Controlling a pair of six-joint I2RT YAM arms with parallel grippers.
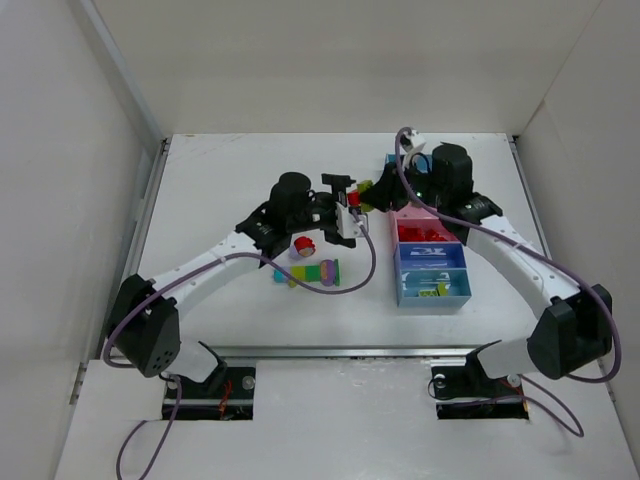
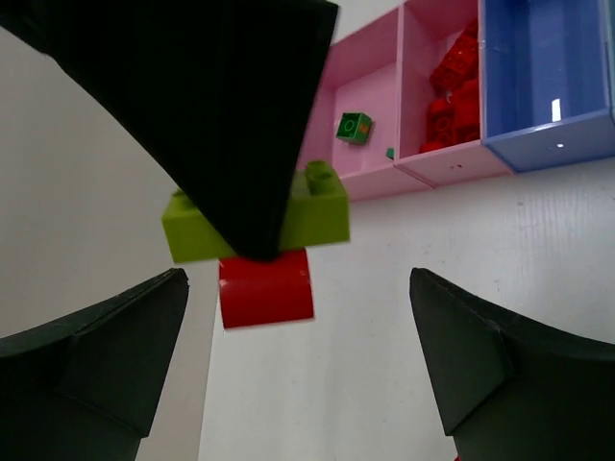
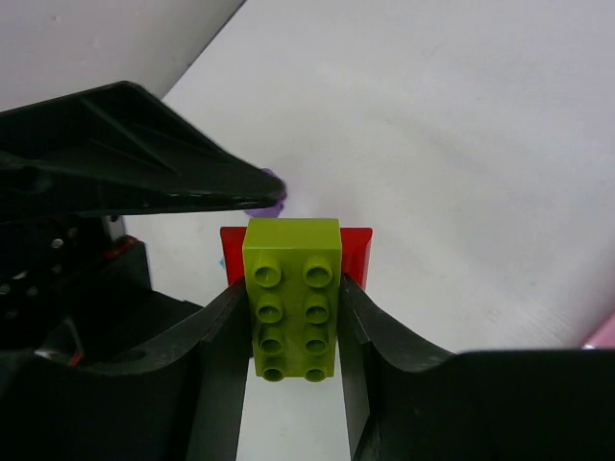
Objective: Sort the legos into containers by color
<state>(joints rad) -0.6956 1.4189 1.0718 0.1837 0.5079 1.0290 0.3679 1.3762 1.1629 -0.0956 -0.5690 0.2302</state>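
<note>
The robot's right gripper should next back away from the left gripper, then move down over the nearest blue bin [image 1: 435, 287].
My right gripper [image 3: 293, 317] is shut on a yellow-green lego [image 3: 293, 298], studs toward its camera, with a red lego [image 3: 357, 252] stuck to the far end. In the left wrist view the red lego [image 2: 266, 286] hangs under the yellow-green lego [image 2: 317, 206], partly hidden by the right gripper's black finger. My left gripper [image 2: 298, 317] stands wide open just in front of the red lego, touching nothing. From above, both grippers meet left of the containers [image 1: 398, 262]: left gripper [image 1: 345, 203], right gripper [image 1: 374, 196].
Loose legos lie near the left arm: a red round piece [image 1: 303, 244] and a teal, purple, yellow and green row [image 1: 310, 272]. One pink bin [image 2: 370, 96] holds a green brick [image 2: 354, 127], the other pink bin [image 2: 423, 58] holds red bricks [image 2: 452, 86]. The white enclosure walls [image 1: 120, 140] stand around.
</note>
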